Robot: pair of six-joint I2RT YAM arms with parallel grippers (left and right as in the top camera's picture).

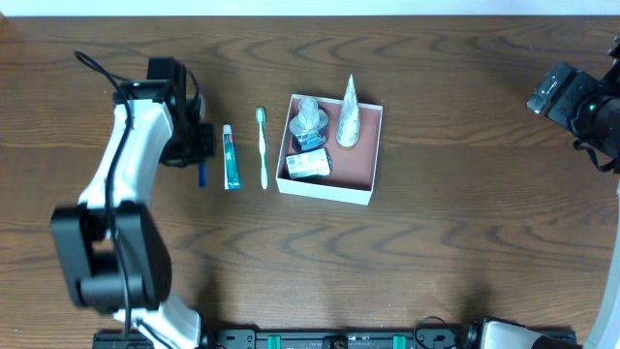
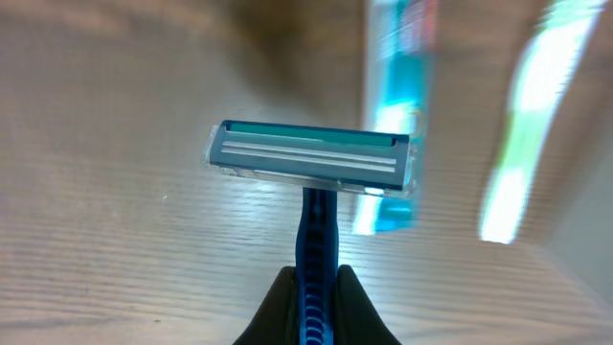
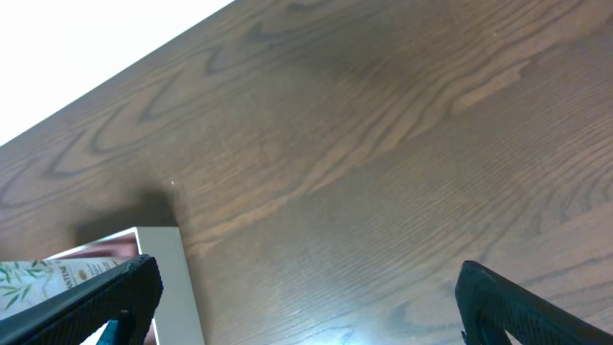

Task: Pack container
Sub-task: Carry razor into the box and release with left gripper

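Next, my left gripper lifts the razor past the toothpaste tube and toothbrush. Then it brings the razor down beside the carton where the container's reddish-brown bottom lies bare.
The container, a shallow white box with a reddish-brown inside, sits mid-table and holds a clear bottle, a white cone-shaped tube and a small green-and-white carton. Its white wall also shows in the right wrist view. My left gripper is shut on the blue handle of a razor, left of the box and close above the wood; it appears in the overhead view. My right gripper is open and empty, high at the far right.
A teal toothpaste tube and a green toothbrush lie side by side on the wood between my left gripper and the box; both show blurred in the left wrist view, the tube and the brush.
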